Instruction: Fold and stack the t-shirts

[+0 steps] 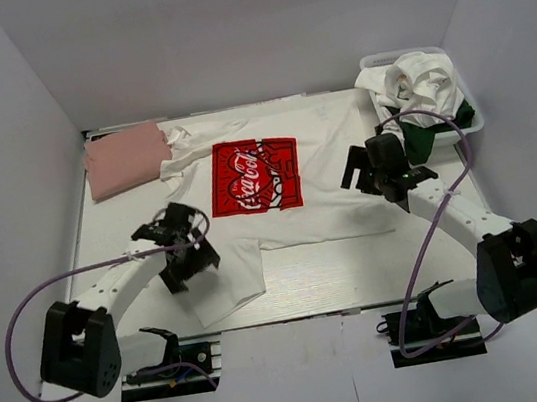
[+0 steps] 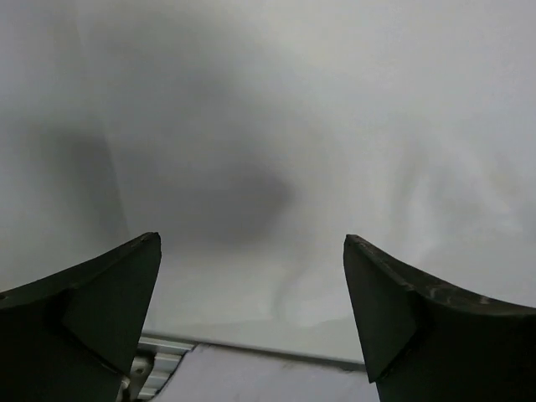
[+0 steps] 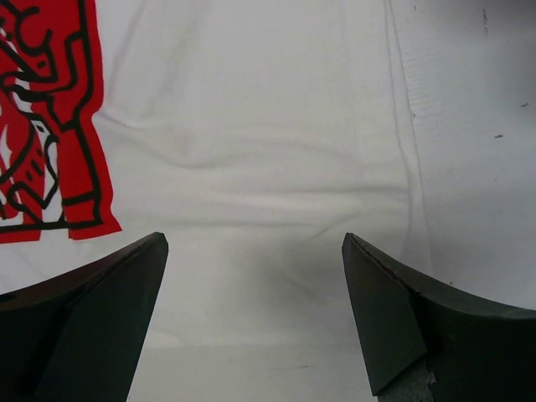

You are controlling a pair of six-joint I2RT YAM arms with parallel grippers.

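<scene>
Next, my left gripper draws back and down onto the white t-shirt's near corner (image 1: 206, 319) (image 2: 172, 320), since it lies below and back from the gripper and juts toward the front bar.
A large white t-shirt (image 1: 311, 144) with a red square Coca-Cola print (image 1: 255, 175) lies spread flat across the middle of the table. One corner of it (image 1: 225, 283) reaches toward the near edge. My left gripper (image 1: 187, 253) hovers open over the shirt's near left part; the left wrist view shows white cloth (image 2: 276, 151) and, at the bottom, the table's metal front rail between the fingers of this gripper (image 2: 251, 239). My right gripper (image 1: 370, 168) stands open above the shirt's right side. In the right wrist view that gripper (image 3: 255, 237) holds nothing, with the red print (image 3: 50, 126) at the left. A folded salmon-pink t-shirt (image 1: 124, 159) rests at the back left.
A white basket (image 1: 469, 120) at the back right holds crumpled white (image 1: 422, 77) and dark green (image 1: 422, 143) t-shirts. White walls enclose the table on three sides. The table's metal front rail (image 2: 163, 352) shows just below the cloth in the left wrist view.
</scene>
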